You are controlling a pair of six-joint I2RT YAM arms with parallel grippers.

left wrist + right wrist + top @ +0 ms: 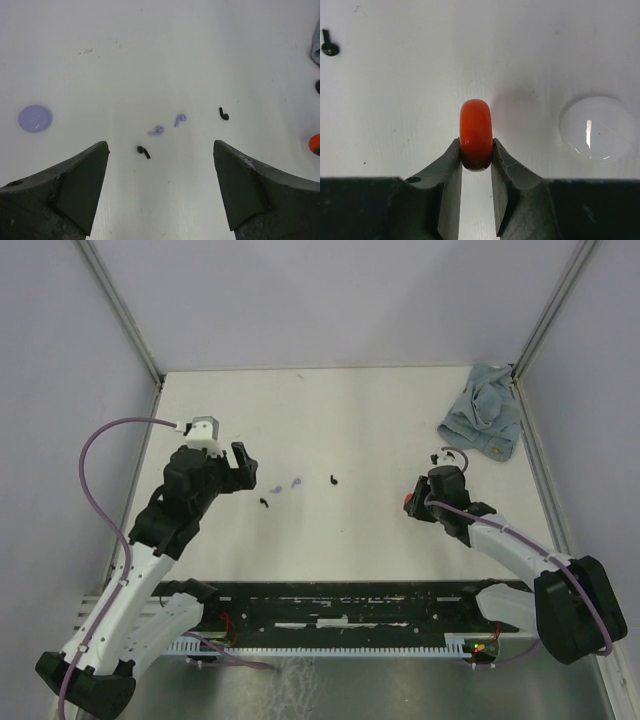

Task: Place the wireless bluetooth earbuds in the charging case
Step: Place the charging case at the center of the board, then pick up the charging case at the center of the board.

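Observation:
The red case (pixel 476 132) will next be lowered by my right gripper and shifted toward the white disc, then my gripper will release the case beside that disc.
Four loose earbuds lie mid-table: a black one (pixel 143 151), two lilac ones (pixel 157 131) (pixel 180 119) and another black one (pixel 224 114). In the top view they show as small specks, from the black earbud (pixel 264 502) to the black earbud (pixel 333 479). My left gripper (pixel 160 145) hangs open just short of them, its jaws wide apart with nothing between them. My right gripper (pixel 476 150) is shut on a red round charging case (pixel 476 132), held on edge above the table at the right (pixel 408 504).
A lilac round disc (pixel 35 118) lies left of the earbuds. A white round disc (pixel 595 128) lies right of the red case. A blue cloth (pixel 483 420) is crumpled at the back right corner. Frame posts rise at both back corners.

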